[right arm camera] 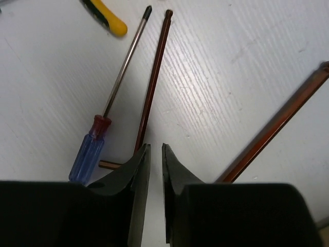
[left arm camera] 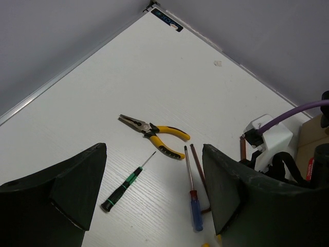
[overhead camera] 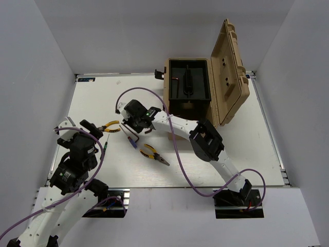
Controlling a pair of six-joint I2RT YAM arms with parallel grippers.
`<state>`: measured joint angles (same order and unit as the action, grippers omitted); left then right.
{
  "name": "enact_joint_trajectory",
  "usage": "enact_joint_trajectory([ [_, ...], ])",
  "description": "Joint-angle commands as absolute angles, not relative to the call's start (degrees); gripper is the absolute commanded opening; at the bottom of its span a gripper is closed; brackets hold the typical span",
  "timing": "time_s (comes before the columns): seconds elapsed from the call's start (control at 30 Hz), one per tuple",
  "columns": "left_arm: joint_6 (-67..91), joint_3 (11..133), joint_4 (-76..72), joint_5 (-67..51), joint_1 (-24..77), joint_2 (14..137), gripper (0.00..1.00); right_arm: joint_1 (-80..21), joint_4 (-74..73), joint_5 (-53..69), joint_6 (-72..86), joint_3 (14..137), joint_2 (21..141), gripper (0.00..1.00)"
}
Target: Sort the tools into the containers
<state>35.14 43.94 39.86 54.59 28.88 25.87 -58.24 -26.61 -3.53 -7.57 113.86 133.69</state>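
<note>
My right gripper's fingers are beside the hex key's body, so it will next come down, open its fingers and move toward the blue screwdriver onto the hex key's body by its bend (overhead camera: 136,135) (right arm camera: 140,141).
In the left wrist view my open, empty left gripper (left arm camera: 154,198) hovers above the table over a small black-and-green screwdriver (left arm camera: 128,182). Beyond it lie yellow-handled pliers (left arm camera: 154,135), a blue-handled screwdriver (left arm camera: 193,198) and a dark hex key (left arm camera: 199,170). My right gripper (right arm camera: 155,149) sits low with its jaws almost together and nothing between them. Its tips are just right of that hex key (right arm camera: 153,77) and the blue screwdriver (right arm camera: 110,98). A second hex key (right arm camera: 277,123) lies to the right. A second pair of pliers (overhead camera: 154,154) lies nearer the front.
An open tan case (overhead camera: 226,77) with a black inner tray (overhead camera: 187,85) stands at the back right, its lid upright. A purple cable (overhead camera: 177,154) loops along the right arm over the table's middle. White walls enclose the table.
</note>
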Motion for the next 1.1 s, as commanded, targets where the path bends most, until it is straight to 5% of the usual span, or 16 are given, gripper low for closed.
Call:
enact_joint_trajectory([
  [0.0,34.63,43.68,39.29,53.96,28.83,25.58,0.85,-58.89,-27.69,-5.36,-6.6,116.46,131.22,0.21],
  [0.2,34.63,43.68,39.29,53.96,28.83,25.58,0.85,-59.32,-28.12,-3.6,-5.45,116.19,133.24,0.35],
  [1.07,34.1,43.68,39.29,53.96,28.83,25.58,0.85,-59.15,-27.77,-2.2,-4.92,116.81,139.13,0.35],
])
